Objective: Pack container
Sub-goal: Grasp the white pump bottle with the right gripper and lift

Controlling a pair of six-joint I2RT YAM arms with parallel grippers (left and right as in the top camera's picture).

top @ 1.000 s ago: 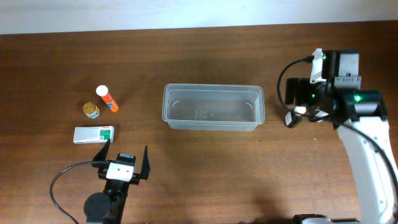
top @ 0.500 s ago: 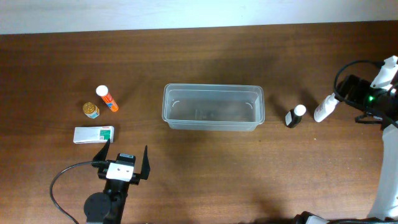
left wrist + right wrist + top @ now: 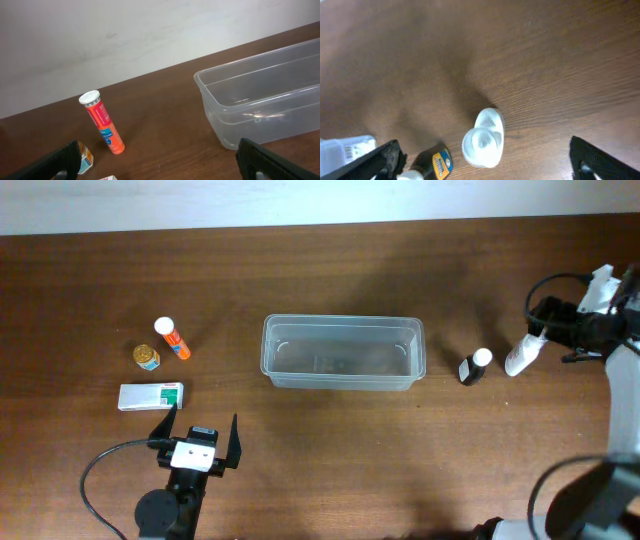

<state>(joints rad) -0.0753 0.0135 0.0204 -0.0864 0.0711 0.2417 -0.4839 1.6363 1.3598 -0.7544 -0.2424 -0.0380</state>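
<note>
My right gripper needs to move down until its open fingers are on both sides of the upper part of the white bottle. The bottle stands upright below, with its top facing the fingers.
The container is a clear, empty rectangular tub at the table's middle; it also shows in the left wrist view, and a corner of it in the right wrist view. A white bottle and a small black bottle with a white cap stand right of it. My right gripper is open above and beside the white bottle, holding nothing; the black bottle is near its left finger. My left gripper is open and empty near the front left.
Left of the tub are an orange tube with a white cap, a small gold-lidded jar and a white-and-green box. The tube and jar also show in the left wrist view. A pale wall backs the table.
My right arm swung from over the black bottle out to the table's right edge, uncovering both bottles, then edged back left toward the white bottle. The left arm has not moved.
</note>
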